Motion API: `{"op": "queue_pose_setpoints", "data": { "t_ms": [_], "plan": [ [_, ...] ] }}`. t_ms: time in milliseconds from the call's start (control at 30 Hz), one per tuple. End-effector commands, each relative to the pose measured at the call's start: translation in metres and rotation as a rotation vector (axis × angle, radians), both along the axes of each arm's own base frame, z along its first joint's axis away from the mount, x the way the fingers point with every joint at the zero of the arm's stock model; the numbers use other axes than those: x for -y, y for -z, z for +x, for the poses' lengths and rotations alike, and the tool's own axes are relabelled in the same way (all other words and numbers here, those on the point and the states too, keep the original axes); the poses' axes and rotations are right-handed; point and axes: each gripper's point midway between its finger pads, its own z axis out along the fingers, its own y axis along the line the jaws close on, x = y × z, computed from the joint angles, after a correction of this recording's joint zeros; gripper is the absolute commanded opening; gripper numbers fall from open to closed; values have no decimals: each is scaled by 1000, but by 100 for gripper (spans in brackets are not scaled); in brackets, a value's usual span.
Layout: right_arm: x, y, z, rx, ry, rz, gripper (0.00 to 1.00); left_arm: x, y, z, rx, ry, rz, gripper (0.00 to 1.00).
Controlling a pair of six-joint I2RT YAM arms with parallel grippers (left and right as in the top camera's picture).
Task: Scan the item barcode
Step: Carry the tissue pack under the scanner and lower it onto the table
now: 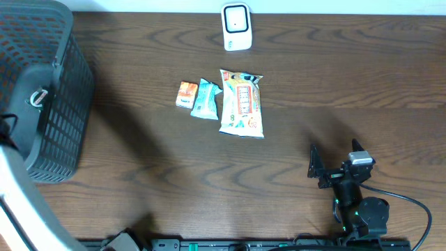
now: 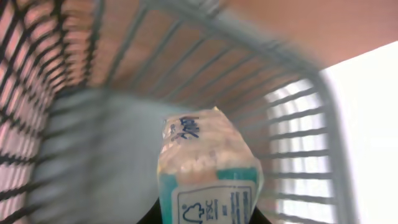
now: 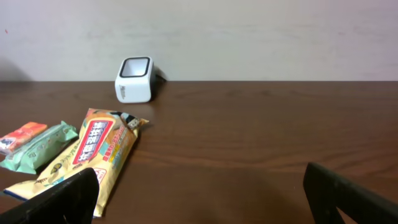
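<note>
My left gripper moves up over the basket's rim next, then down at the bare wood (image 1: 165, 96) beside the orange packet, since the row's end is clear there.
In the left wrist view a teal and white tissue pack (image 2: 208, 155) stands upright between the jaws of my left gripper (image 2: 208, 219), which is shut on it above the grey basket (image 2: 292, 81). The view is blurred. A white barcode scanner (image 1: 236, 26) stands at the far edge of the table, also seen as scanner (image 3: 134, 79). My right gripper (image 1: 338, 166) hovers open and holding nothing near the front right, its fingers (image 3: 62, 199) wide apart over bare wood.
The basket (image 1: 42, 90) fills the far left of the table. An orange packet (image 1: 186, 94), a teal packet (image 1: 206, 98) and a large yellow packet (image 1: 242, 103) lie side by side mid-table, in front of the scanner.
</note>
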Motion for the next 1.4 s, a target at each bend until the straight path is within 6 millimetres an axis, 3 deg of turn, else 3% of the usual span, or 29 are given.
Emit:
{"op": "queue_pose_setpoints", "data": {
  "t_ms": [0,100,300,500,633,900,1033,1200,1367],
  "plan": [
    [1,0,0,0,3,3,99,19,-42,0,116,55,70,8],
    [1,0,0,0,3,3,99,48,-61,8,186,161,77,8],
    [1,0,0,0,3,3,99,110,-71,45,246,415,47,7],
    [1,0,0,0,3,3,99,169,-87,88,172,738,289,8],
    [1,0,0,0,3,3,99,208,-79,108,93,923,414,7],
    [1,0,0,0,3,3,99,294,-30,148,-115,1305,630,8],
    [1,0,0,0,3,3,99,335,6,159,-211,1469,681,7],
    [1,0,0,0,3,3,99,364,46,162,-309,1591,670,8],
    [1,0,0,0,3,3,99,382,86,162,-401,1652,584,8]
  ]
}}
